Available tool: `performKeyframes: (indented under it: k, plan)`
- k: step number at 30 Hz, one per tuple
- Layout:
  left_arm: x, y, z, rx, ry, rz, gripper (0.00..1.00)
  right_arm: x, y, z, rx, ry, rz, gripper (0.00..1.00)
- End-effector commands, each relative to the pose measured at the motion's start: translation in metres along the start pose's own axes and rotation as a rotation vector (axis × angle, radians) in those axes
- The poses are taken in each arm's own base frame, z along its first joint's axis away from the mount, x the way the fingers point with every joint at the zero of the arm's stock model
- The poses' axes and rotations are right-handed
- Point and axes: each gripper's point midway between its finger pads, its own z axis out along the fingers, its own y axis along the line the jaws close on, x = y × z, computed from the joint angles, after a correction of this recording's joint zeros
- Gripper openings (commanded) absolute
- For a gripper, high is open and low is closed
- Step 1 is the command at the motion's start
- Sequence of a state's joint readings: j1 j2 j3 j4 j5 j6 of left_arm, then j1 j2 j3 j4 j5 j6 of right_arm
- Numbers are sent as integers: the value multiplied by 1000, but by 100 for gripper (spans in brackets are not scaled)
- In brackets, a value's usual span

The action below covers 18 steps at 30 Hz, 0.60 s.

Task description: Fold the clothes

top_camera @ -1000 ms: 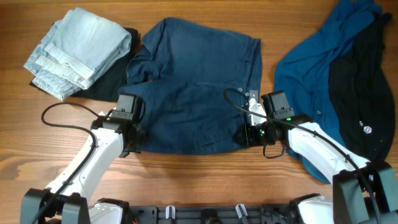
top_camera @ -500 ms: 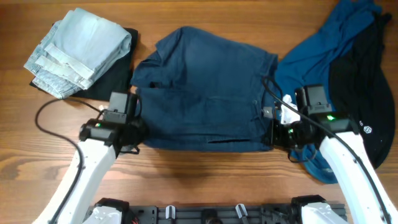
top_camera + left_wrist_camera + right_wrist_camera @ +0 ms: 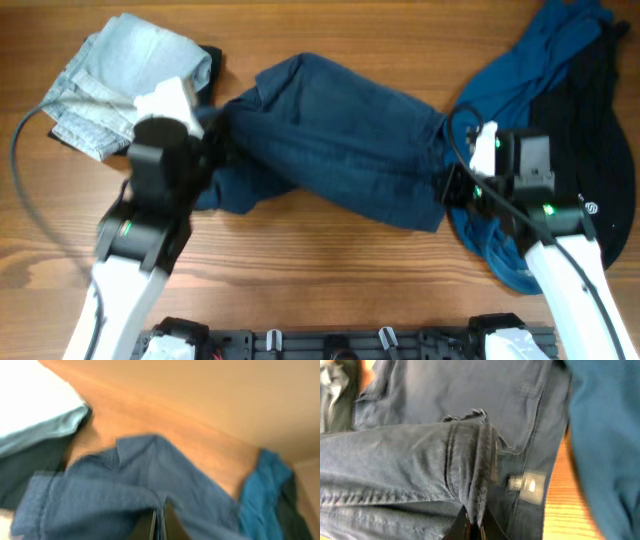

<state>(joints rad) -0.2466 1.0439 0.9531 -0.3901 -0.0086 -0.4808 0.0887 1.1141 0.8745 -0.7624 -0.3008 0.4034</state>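
Note:
The shorts' far edge [image 3: 285, 70] [image 3: 140, 444] is outward of my left gripper. My left gripper should next carry the pinched cloth outward and let it go over that edge.
The dark navy shorts [image 3: 340, 140] hang stretched and twisted across the middle of the table between my two grippers. My left gripper [image 3: 215, 135] is shut on their left edge, lifted high; the left wrist view shows the navy cloth [image 3: 125, 490] pinched at the shut fingertips [image 3: 161, 525]. My right gripper [image 3: 450, 185] is shut on a bunched fold of the shorts [image 3: 475, 460] at their right end, well above the table. The fingertips are mostly hidden by cloth.
A folded pale denim garment [image 3: 110, 85] lies on a black one [image 3: 207, 60] at the back left, just beyond my left arm. A brighter blue garment [image 3: 520, 90] and a black one [image 3: 590, 130] lie heaped at the right. Bare wood [image 3: 320, 280] runs along the front.
My left gripper has risen and swung up toward the back left, lifting the shorts' left edge. My right gripper has risen too. The shorts have gone from flat to twisted and stretched.

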Motion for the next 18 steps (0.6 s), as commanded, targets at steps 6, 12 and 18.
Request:
performKeyframes:
  k: [6, 12, 18]
  plan:
    - [-12, 15, 123, -46, -115, 76, 4, -58, -51, 52, 233, -146, 51, 4]
    - [-21, 8, 157, 18, -216, 71, 4, -111, -60, 71, 226, -319, 23, 4]
    - [-4, 18, 199, 42, -251, 69, 4, -126, -84, 115, 285, -365, 25, 4]
